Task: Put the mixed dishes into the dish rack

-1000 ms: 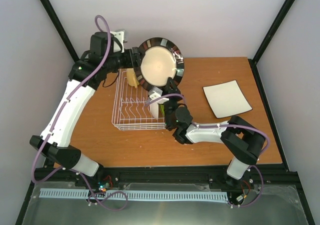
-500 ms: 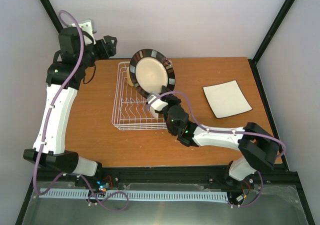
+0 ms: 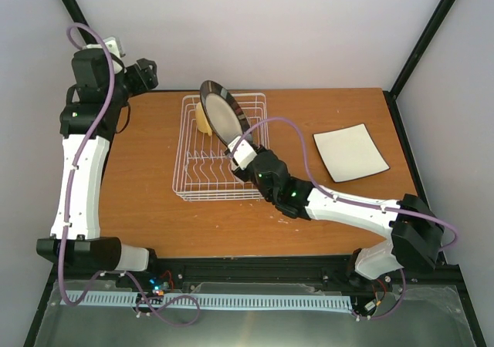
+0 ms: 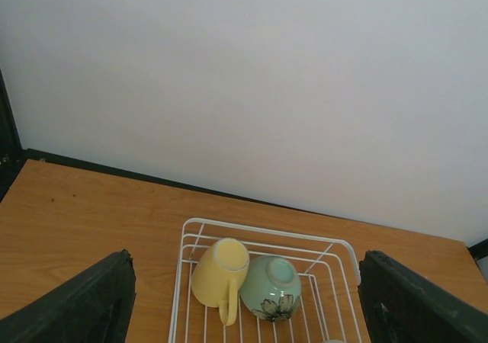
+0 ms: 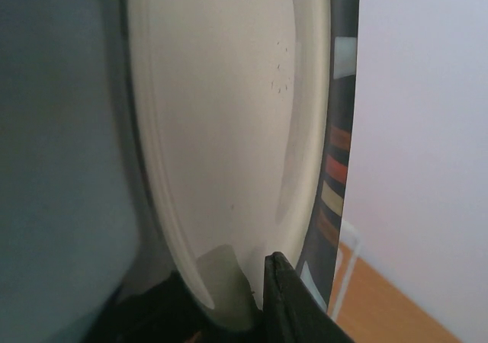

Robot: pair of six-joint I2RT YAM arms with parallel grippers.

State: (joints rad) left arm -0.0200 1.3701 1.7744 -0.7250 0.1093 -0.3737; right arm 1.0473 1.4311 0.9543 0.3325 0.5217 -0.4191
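Note:
The rack's middle wires are below my right gripper and to its left in the top view, so my right gripper should lower toward them next and release the plate.
My right gripper [image 3: 236, 148] is shut on the lower edge of the dark-rimmed cream plate [image 3: 223, 119] and holds it nearly on edge above the white wire dish rack [image 3: 185, 179]. In the right wrist view the plate [image 5: 229, 129] fills the frame, with one finger [image 5: 284, 297] pressed on its face. My left gripper [image 3: 143, 77] is open and empty, raised at the far left. Its wrist view shows the yellow cup [image 4: 219, 274] and the pale mint bowl [image 4: 274, 288] lying in the rack's far end [image 4: 263, 229]. The square white plate [image 3: 350, 152] lies on the table at the right. The lime-green and petal-patterned plates are out of view.
The rack stands at the middle of the wooden table [image 3: 147, 185]. Black frame posts [image 3: 85, 31] and white walls close in the back and sides. The right arm [image 3: 347, 208] stretches across the table's near right part.
My left gripper has let go of the cream plate and pulled back to the far left. My right gripper keeps the plate, which has turned on edge and come lower over the rack.

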